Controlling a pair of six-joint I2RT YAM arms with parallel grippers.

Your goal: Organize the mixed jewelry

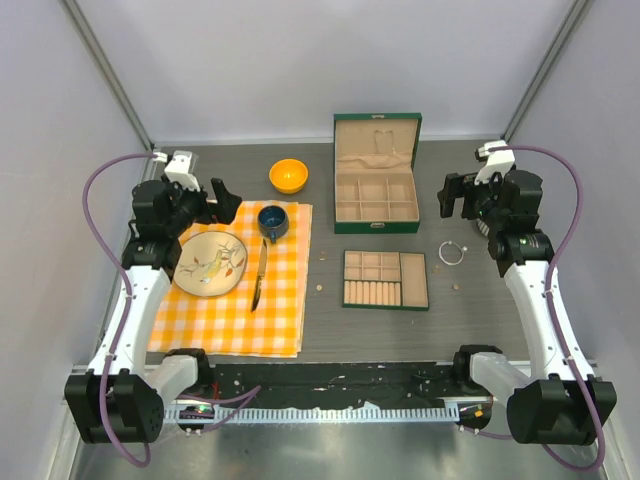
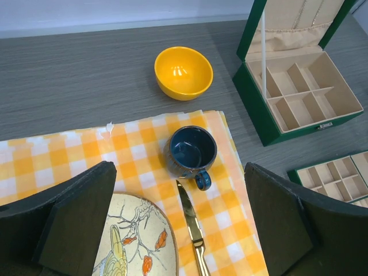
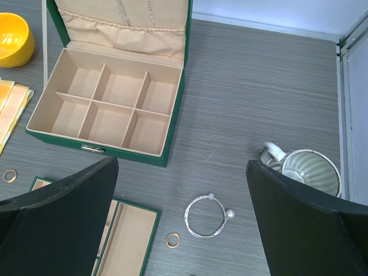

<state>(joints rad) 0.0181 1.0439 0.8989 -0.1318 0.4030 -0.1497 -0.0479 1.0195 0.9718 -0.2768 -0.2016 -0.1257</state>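
I need to lower my right gripper and pull it back to close on the bracelet's bare tray-side curve (image 1: 441,255), because the pearl ends are away from the tray (image 1: 386,305).
A thin silvery hoop bracelet (image 1: 440,252) with two pearl ends lies on the grey table right of the green compartment tray (image 1: 386,305). In the right wrist view the bracelet (image 3: 204,236) lies below and between my open fingers, with a small gold ring (image 3: 167,240) left of it and another ring (image 3: 6,176) at the far left. Tiny pale pieces (image 1: 317,288) lie left of the tray, and one (image 1: 455,285) right of it. My right gripper (image 1: 456,196) is open and empty above the table. My left gripper (image 1: 216,200) is open and empty above the checked cloth.
An open green jewelry box (image 1: 376,227) stands behind the tray. A white cup (image 3: 305,172) sits right of the bracelet. On the orange checked cloth (image 1: 240,320) lie a plate (image 1: 210,263), a knife (image 1: 258,280) and a blue cup (image 1: 272,221). A yellow bowl (image 1: 288,175) sits behind.
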